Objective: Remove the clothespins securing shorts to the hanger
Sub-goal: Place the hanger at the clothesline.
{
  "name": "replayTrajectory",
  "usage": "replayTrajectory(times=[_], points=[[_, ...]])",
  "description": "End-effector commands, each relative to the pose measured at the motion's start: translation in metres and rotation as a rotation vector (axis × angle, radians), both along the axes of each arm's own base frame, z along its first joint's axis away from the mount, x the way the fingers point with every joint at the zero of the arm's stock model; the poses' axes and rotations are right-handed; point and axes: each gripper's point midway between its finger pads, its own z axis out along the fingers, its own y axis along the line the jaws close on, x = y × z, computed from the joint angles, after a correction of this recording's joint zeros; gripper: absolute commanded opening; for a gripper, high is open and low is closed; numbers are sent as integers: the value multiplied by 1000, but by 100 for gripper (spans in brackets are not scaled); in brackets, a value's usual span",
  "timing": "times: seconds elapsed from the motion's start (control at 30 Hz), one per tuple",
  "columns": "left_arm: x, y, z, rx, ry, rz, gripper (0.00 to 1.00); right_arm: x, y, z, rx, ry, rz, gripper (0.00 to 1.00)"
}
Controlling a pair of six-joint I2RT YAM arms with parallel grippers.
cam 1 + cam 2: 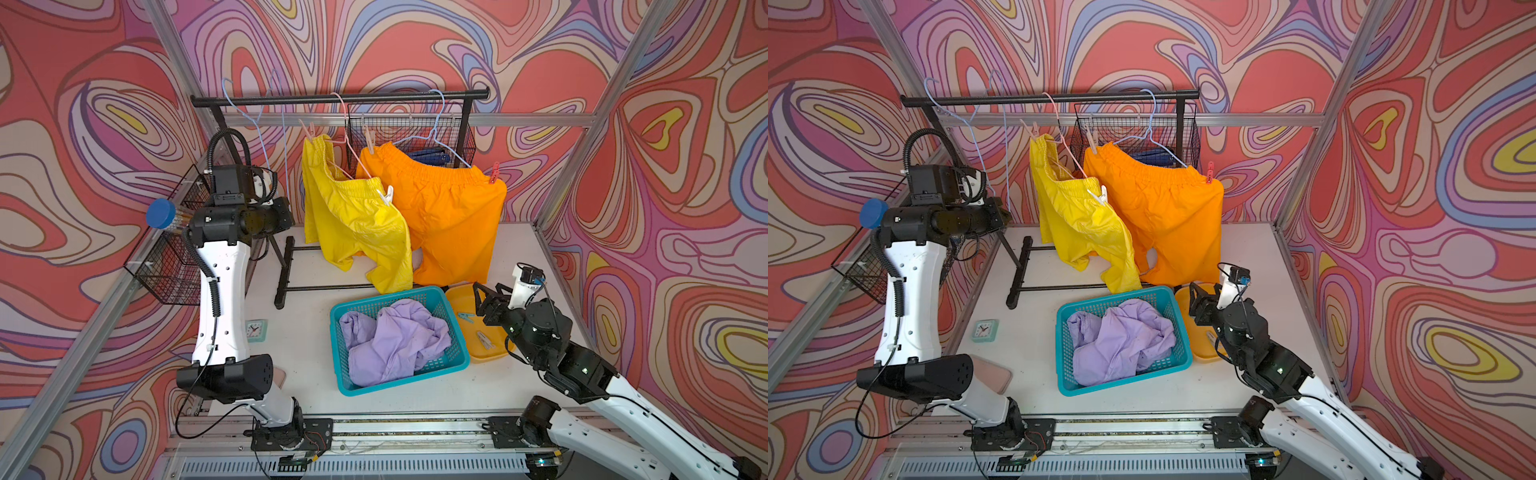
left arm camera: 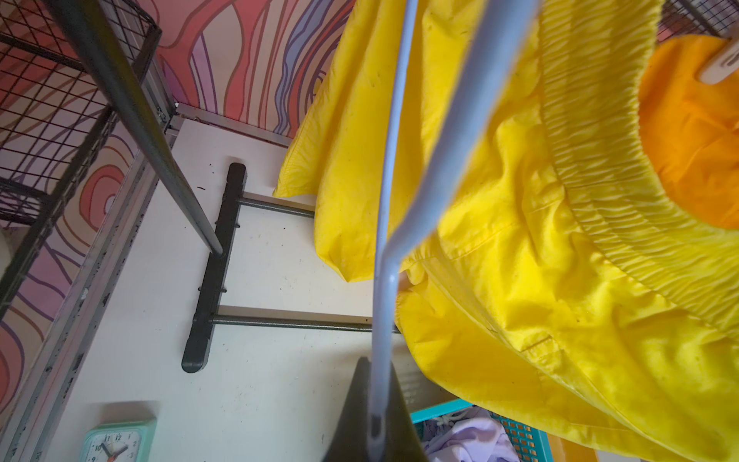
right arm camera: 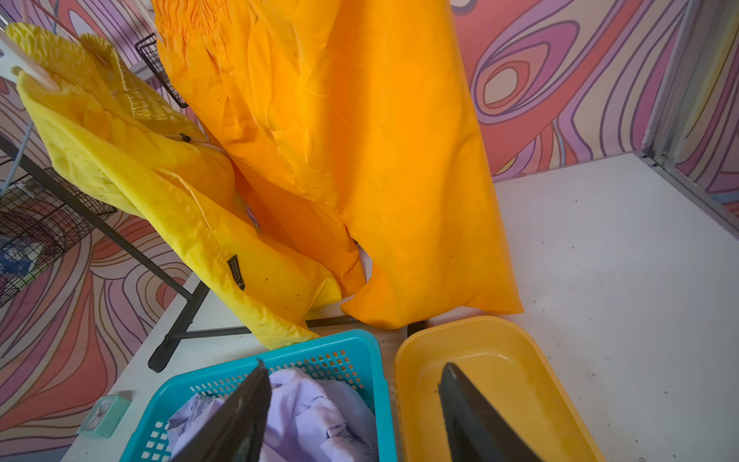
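Observation:
The hook of the pale blue hanger sits high, so the left gripper should go down slightly, lower the hook onto the black rack's top bar [image 1: 231, 101] and let go of the hanger's wire.
Yellow shorts [image 1: 353, 224] hang from a pink hanger [image 1: 345, 120], pinned by a pink clothespin [image 1: 308, 129] and a white one [image 1: 386, 195]. Orange shorts [image 1: 449, 216] hang from a blue hanger [image 1: 440, 133] with a beige clothespin [image 1: 370, 141] and a red one [image 1: 494, 172]. Lilac shorts [image 1: 395, 340] lie crumpled in the teal basket [image 1: 457, 353]. My left gripper [image 2: 378, 380] is shut on the wire of an empty pale blue hanger [image 2: 390, 160] left of the yellow shorts. My right gripper [image 3: 356, 384] hangs open and empty over the basket and yellow tray [image 3: 500, 332].
Two loose clothespins [image 1: 467, 318] [image 1: 485, 340] lie in the yellow tray [image 1: 457, 297]. Behind the black rack [image 1: 340, 97] hangs a wire basket [image 1: 465, 137]; another wire basket [image 1: 166, 270] hangs at the left wall. A small mint clock [image 1: 254, 330] sits on the table.

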Motion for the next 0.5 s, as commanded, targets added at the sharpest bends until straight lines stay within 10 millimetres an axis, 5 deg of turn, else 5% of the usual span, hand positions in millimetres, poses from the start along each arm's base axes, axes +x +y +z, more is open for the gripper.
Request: replayTrajectory(times=[0.0,0.47], points=[[-3,1,-3,-8,40,-31,0,1,2,9,4,-22,6,69],[0,5,-18,-75,100,-79,0,5,8,10,-6,-19,18,69]])
